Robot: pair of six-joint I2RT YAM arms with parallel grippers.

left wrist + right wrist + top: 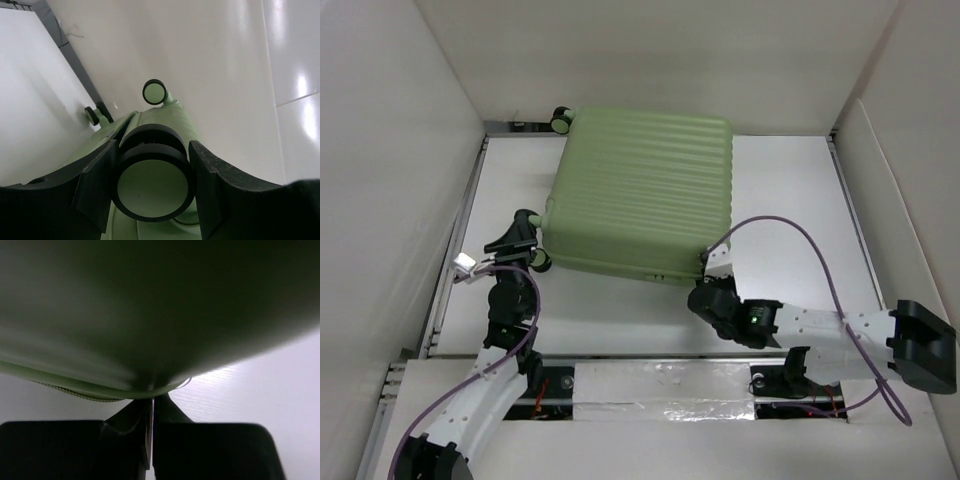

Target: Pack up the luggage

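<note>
The luggage's wheel side sits near the dark bar, so the left gripper will next move the held wheel to the right in the top view and turn before letting go.
The luggage lies closed and flat on the white table, a pale green ribbed shell. My left gripper sits at its near left corner. In the left wrist view the left gripper has both fingers pressed against a black caster wheel. My right gripper is at the near right corner. In the right wrist view the right gripper is shut just under the shell, beside the zipper line. A thin flat tab, apparently the zipper pull, is pinched between its pads.
White walls close in on the left, back and right. A dark rail runs along the table's left edge. Another wheel sticks out at the far left corner. A purple cable loops above the right arm. Foil tape lines the near edge.
</note>
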